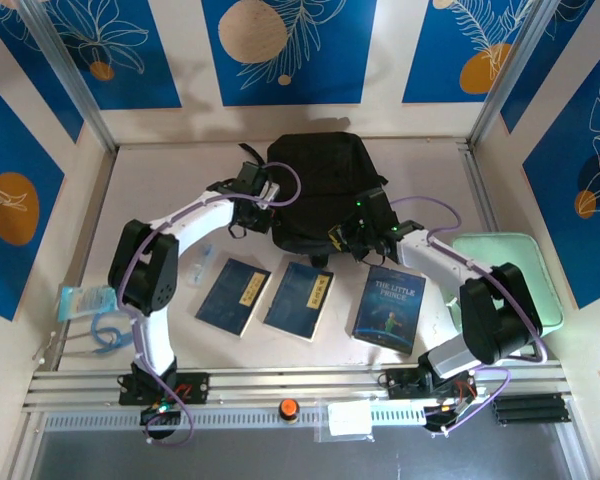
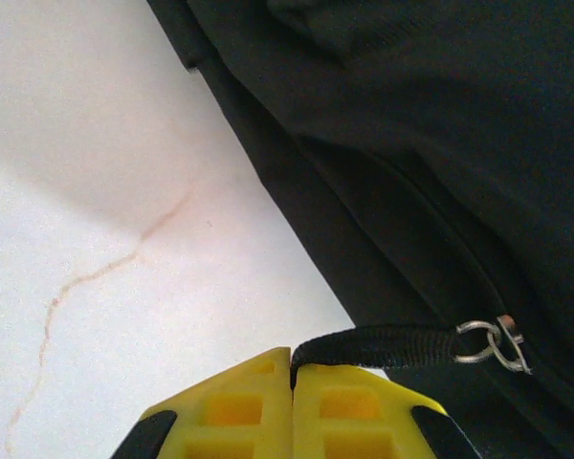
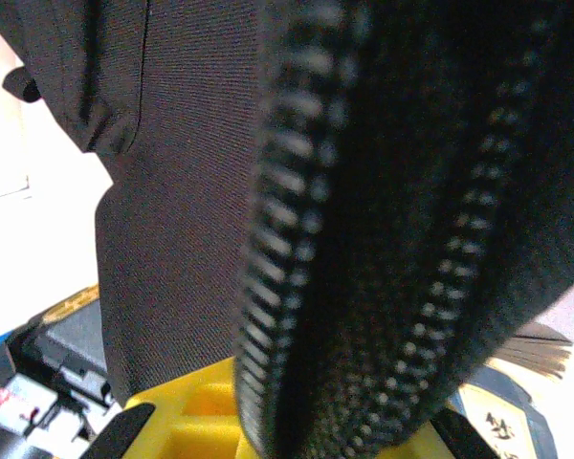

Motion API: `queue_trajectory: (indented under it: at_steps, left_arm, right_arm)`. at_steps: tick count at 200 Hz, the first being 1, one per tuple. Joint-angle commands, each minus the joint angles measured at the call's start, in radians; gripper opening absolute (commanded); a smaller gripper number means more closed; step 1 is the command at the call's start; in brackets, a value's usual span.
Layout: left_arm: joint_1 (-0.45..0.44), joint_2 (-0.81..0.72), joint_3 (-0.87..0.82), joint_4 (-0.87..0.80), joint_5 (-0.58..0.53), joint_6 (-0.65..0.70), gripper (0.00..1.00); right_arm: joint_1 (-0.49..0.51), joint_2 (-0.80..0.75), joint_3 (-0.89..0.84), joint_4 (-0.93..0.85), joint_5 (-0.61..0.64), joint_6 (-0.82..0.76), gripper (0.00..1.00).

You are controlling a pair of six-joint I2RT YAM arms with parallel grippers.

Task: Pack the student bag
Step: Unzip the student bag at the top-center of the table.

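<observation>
The black cord pull (image 2: pixel 383 346) in my left gripper runs to the metal ring, so I will pull my left gripper outward along the bag's side zipper (image 2: pixel 411 191) and then let go of the cord.
The student bag (image 1: pixel 320 185), a black fabric backpack, lies at the back middle of the table. My left gripper (image 1: pixel 263 196) is at the bag's left side. In the left wrist view its yellow fingers (image 2: pixel 292 368) are shut on a black cord pull (image 2: pixel 383 346) that runs to a metal ring (image 2: pixel 488 342) on the bag (image 2: pixel 440 143). My right gripper (image 1: pixel 365 235) is at the bag's near right corner. Its yellow fingers (image 3: pixel 306 430) are shut on the bag's zipper edge (image 3: pixel 287 239), which rises blurred just in front of the camera.
Three books lie in a row in front of the bag: two dark blue ones (image 1: pixel 233 295) (image 1: pixel 299 300) and "The Little Prince" (image 1: pixel 388 307). A mint-green case (image 1: pixel 520 275) sits at the right under my right arm. A blue packet (image 1: pixel 85 300) lies at the left edge.
</observation>
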Motion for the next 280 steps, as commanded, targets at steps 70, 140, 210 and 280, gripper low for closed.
queue_trajectory:
  at_steps: [70, 140, 210, 280]
  left_arm:
    - [0.088, 0.163, 0.165, -0.025, -0.128, -0.045, 0.00]
    - [0.104, 0.187, 0.229, -0.037, -0.132, -0.071, 0.00]
    - [0.173, -0.001, 0.094, -0.035, -0.131, -0.191, 0.46]
    - [0.176, -0.342, -0.208, 0.035, 0.103, -0.215, 0.79]
  right_arm:
    - [-0.018, -0.060, -0.041, -0.018, -0.002, -0.019, 0.12]
    - [0.006, 0.057, 0.012, 0.073, -0.114, -0.083, 0.16]
    - [0.071, 0.256, 0.224, 0.000, -0.162, -0.228, 0.45]
    - [0.071, -0.094, 0.116, -0.425, 0.290, -0.446, 0.71]
